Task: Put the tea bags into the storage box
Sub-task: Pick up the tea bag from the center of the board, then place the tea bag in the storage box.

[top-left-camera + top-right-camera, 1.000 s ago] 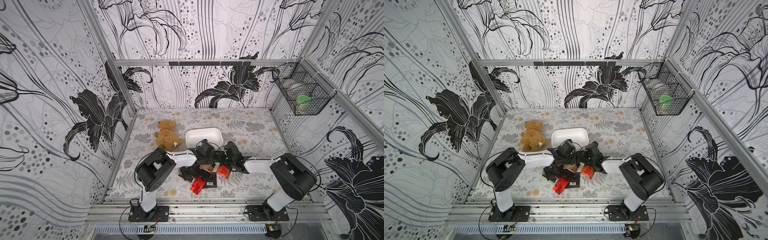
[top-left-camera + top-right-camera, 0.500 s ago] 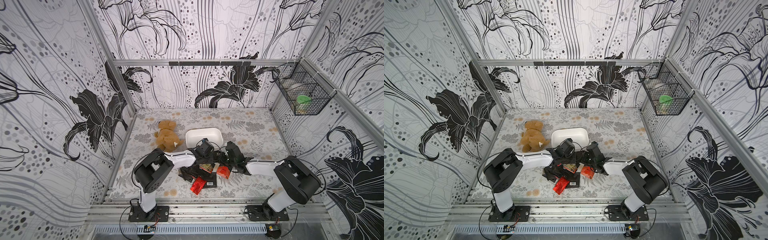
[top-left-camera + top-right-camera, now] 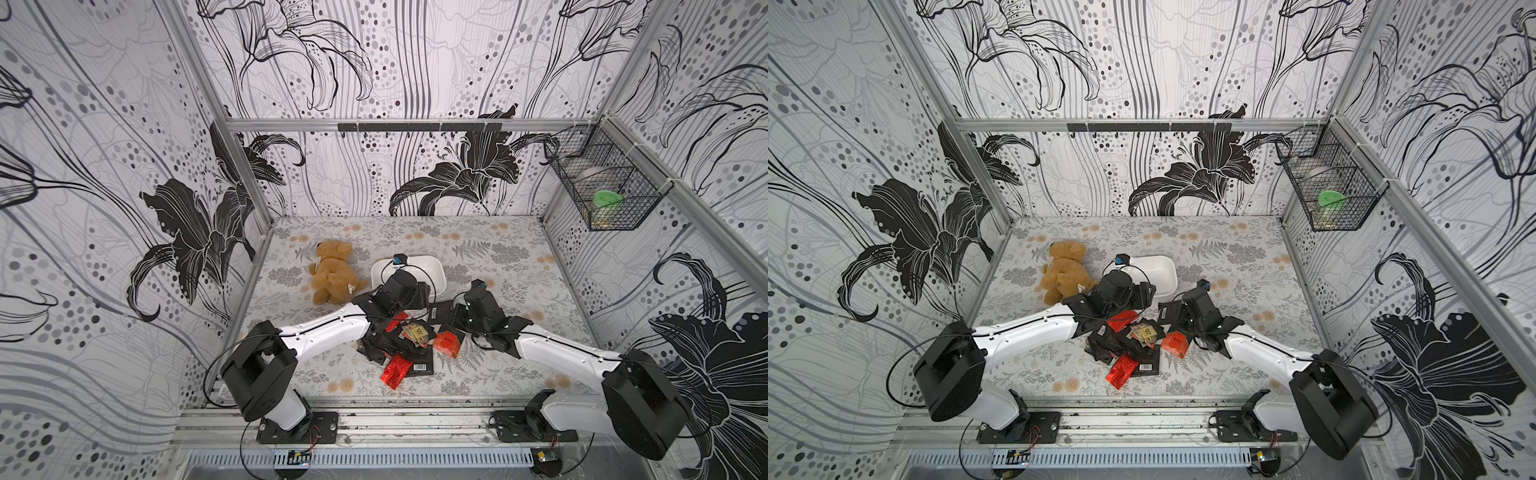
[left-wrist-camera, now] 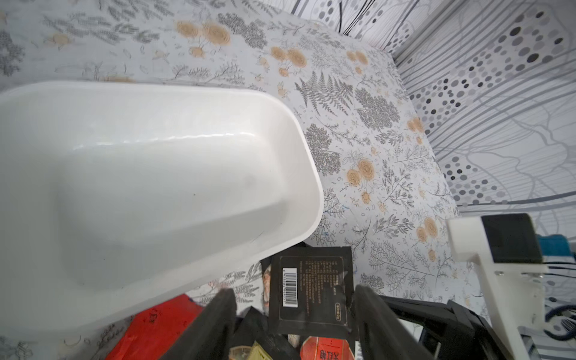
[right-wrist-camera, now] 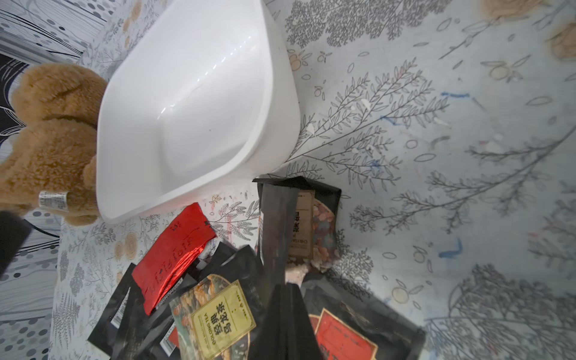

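The robot's right gripper next needs to rise and move outward past the box's near rim to release the barcode tea bag over the box's empty bottom, because the tea bag hangs outside.
The white storage box (image 3: 432,266) (image 4: 156,171) lies empty behind a pile of tea bags (image 3: 399,345) (image 3: 1133,345), which are black, red and tan sachets. My right gripper (image 5: 286,286) (image 3: 455,311) is shut on the edge of a black barcode tea bag (image 4: 311,290) (image 5: 277,230), held up just in front of the box's near corner. My left gripper (image 4: 294,294) (image 3: 419,293) faces it with its jaws open wide, one on each side of that sachet and clear of it.
A brown teddy bear (image 3: 332,274) (image 5: 53,140) lies against the box's left end. A black wire basket (image 3: 602,195) hangs on the right wall. Both arms reach in from the front rail and meet over the pile.
My left jaws have opened off the black barcode sachet. The right jaws have closed on it. Both arms have risen.
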Motion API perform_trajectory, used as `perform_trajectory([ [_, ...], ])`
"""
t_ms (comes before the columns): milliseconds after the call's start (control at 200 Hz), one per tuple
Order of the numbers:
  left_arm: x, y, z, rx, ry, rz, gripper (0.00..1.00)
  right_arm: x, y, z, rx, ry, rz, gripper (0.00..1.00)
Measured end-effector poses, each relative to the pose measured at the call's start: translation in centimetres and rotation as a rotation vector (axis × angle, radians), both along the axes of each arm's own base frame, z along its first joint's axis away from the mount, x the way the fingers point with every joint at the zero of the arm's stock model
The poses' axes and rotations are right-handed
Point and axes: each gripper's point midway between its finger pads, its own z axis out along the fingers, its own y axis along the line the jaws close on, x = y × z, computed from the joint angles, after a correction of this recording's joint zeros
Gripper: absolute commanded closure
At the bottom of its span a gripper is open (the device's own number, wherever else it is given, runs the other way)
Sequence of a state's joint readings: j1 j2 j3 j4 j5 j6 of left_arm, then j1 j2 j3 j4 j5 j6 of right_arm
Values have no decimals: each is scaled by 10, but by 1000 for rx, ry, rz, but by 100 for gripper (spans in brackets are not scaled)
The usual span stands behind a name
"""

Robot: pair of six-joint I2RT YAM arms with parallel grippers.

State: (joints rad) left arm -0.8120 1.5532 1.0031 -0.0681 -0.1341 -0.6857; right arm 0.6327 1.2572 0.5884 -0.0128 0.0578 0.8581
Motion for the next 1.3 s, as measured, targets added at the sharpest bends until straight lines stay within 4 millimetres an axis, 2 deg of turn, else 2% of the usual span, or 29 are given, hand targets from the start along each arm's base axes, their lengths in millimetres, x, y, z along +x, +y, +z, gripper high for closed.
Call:
perform_trajectory([
  [155,-1,5,-7,50,23,6,13,-4,-2,12,8,-19,11,100],
  [240,1,4,-6,66,24,4,0,-6,-2,16,15,-24,16,100],
  [265,1,5,-6,72,23,7,3,-7,-3,17,17,-26,19,100],
  [406,4,16,-1,70,11,54,3,-10,-1,32,35,-44,35,100],
  [596,7,43,28,-6,-32,128,3,3,8,80,68,-137,56,100],
  [711,12,53,34,-28,-41,159,3,10,13,98,76,-171,66,100],
  [846,13,58,31,-26,-34,171,3,29,27,114,60,-189,85,100],
  [1011,11,64,29,-29,-29,183,3,64,54,135,49,-225,117,100],
  [1081,12,66,30,-34,-30,193,3,80,68,137,49,-228,132,100],
  [1166,14,69,30,-37,-28,202,3,95,84,130,42,-211,156,100],
  [1191,14,69,30,-37,-28,205,3,99,87,127,38,-205,157,95],
  [1272,15,72,29,-32,-27,215,3,106,93,113,20,-177,162,62],
  [1302,15,73,29,-30,-26,218,3,107,92,107,12,-164,158,55],
])
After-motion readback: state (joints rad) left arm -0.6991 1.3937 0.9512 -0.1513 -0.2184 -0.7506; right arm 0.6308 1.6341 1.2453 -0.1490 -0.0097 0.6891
